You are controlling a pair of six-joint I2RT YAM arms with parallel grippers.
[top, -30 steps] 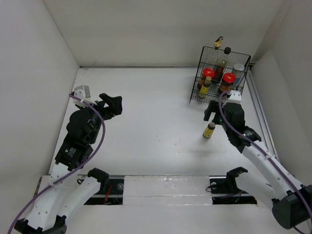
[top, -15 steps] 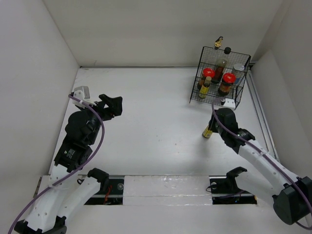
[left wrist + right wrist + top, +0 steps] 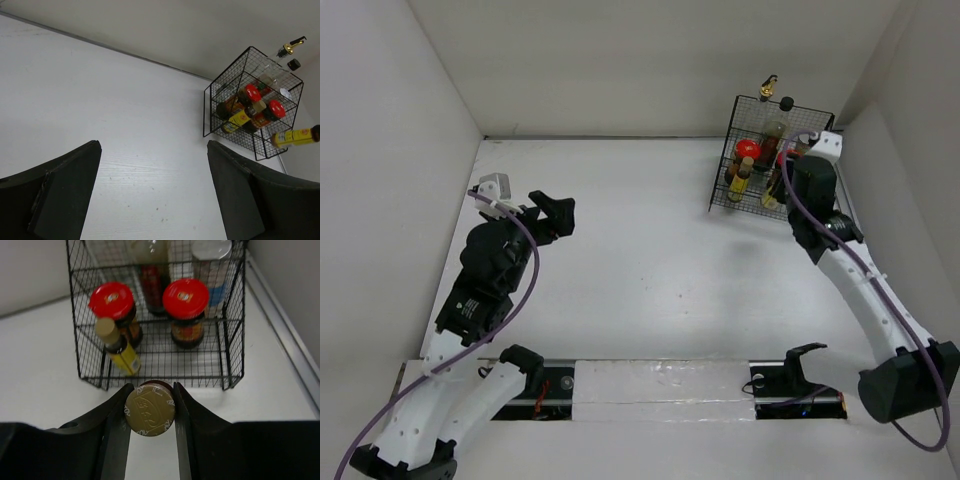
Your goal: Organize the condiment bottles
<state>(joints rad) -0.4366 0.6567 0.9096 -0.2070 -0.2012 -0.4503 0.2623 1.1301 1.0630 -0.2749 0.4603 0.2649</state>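
My right gripper should next move outward, then down over the basket's front gap and let go of the small yellow bottle's tan cap, as the basket's bottom beside the second yellow bottle is bare.
My right gripper (image 3: 151,388) is shut on the gold cap of a small yellow bottle (image 3: 150,409), which hangs above the table just in front of the black wire basket (image 3: 235,315). The left wrist view shows that bottle (image 3: 295,136) beside the basket's front corner. In the basket stand two red-capped dark jars (image 3: 186,310), a second yellow bottle (image 3: 122,352), a dark bottle (image 3: 151,282) and a white shaker (image 3: 212,265). A clear gold-spouted bottle (image 3: 767,88) rises at the back. My left gripper (image 3: 556,214) is open over bare table on the left, with nothing in it.
The basket (image 3: 718,190) sits in the far right corner, close to the back and right walls (image 3: 910,150). A raised rail (image 3: 285,335) runs along the table's right edge. White walls close in the left and back sides.
My right gripper closed on the yellow bottle that stood on the table before the basket, then lifted it up and back toward the basket. The left arm barely moved.
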